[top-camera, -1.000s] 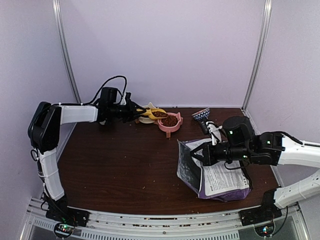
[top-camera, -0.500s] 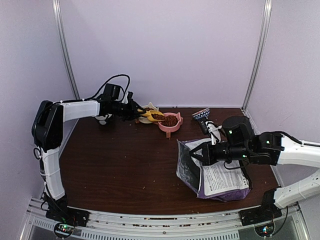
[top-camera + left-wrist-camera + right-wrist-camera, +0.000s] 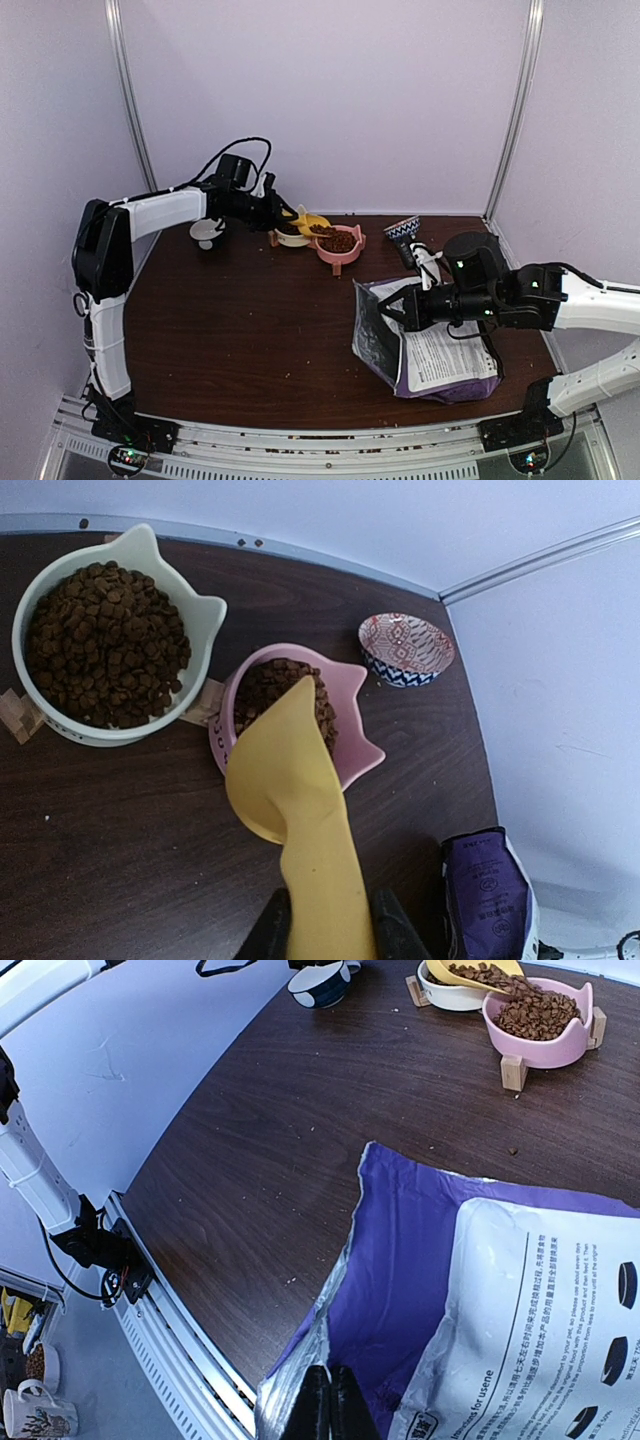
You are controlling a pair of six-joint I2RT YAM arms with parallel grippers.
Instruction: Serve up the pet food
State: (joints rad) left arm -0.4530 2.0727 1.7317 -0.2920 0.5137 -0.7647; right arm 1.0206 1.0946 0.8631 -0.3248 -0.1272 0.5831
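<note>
My left gripper will next move back and down to release the scoop [image 3: 300,780] on the bare tabletop below the gripper and nearer my base, since both bowls hold kibble.
My left gripper [image 3: 322,935] is shut on the handle of a yellow scoop [image 3: 300,780], tipped mouth-down over a pink cat-eared bowl [image 3: 360,750]. Reddish-brown kibble [image 3: 265,685] lies in that bowl and slides off the scoop [image 3: 465,972] in the right wrist view. A cream cat-eared bowl [image 3: 30,590] beside it is full of kibble [image 3: 105,645]. My right gripper [image 3: 330,1400] is shut on the open edge of the purple food bag [image 3: 420,1280], which lies at the right [image 3: 425,350] with its white label up. The bag's contents are hidden.
A small patterned bowl [image 3: 402,229] stands at the back right of the pink bowl [image 3: 340,243]. A white and dark cup [image 3: 207,232] sits at the back left. Both bowls rest on small wooden stands. Crumbs dot the dark table [image 3: 250,330].
My left arm has risen and reached further right, and the scoop has tipped over the pink bowl. The right arm and the bag have not moved.
</note>
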